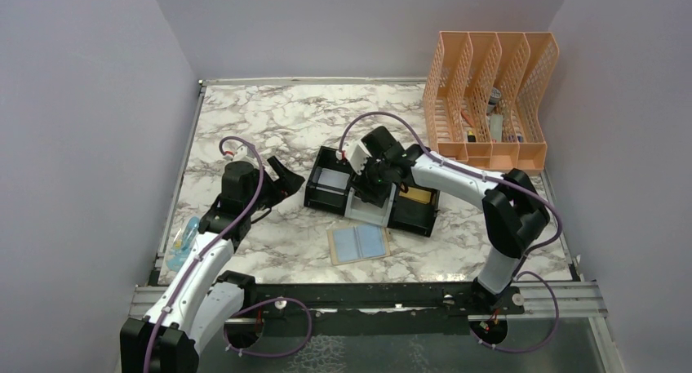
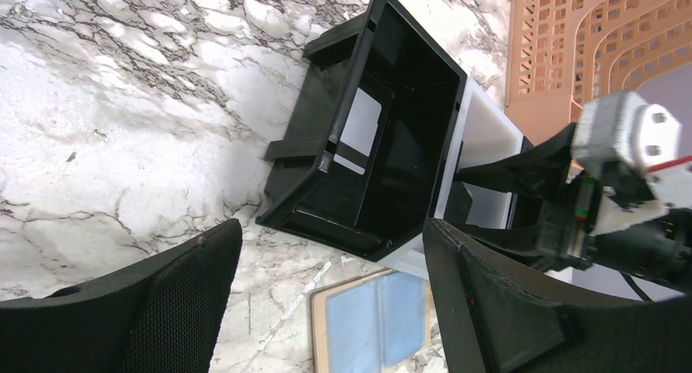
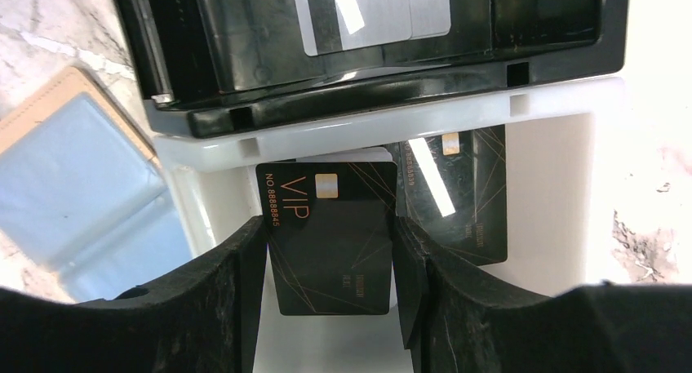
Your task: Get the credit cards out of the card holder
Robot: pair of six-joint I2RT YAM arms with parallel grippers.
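Note:
I will next move my right gripper outward and down onto the matching second dark card [image 3: 467,197] and release the held card, since that matching card lies below and outward.
The tan card holder [image 1: 359,244] lies open and flat on the marble, its bluish pockets up; it also shows in the left wrist view [image 2: 375,324] and the right wrist view [image 3: 82,185]. My right gripper [image 1: 377,187] hangs over the white bin [image 1: 369,212]. Its jaws [image 3: 330,226] are shut on the long edges of a dark grey credit card [image 3: 330,259]. A second dark card [image 3: 465,202] lies in that bin. A silvery card [image 3: 371,14] rests in the left black bin [image 1: 329,192], and a gold card [image 1: 419,195] in the right black bin. My left gripper [image 1: 284,182] stands open and empty left of the bins [image 2: 326,299].
The three bins sit side by side mid-table. A peach mesh file organizer [image 1: 490,99] stands at the back right. A bluish clear item [image 1: 184,242] lies at the table's left edge beside my left arm. Grey walls close in both sides.

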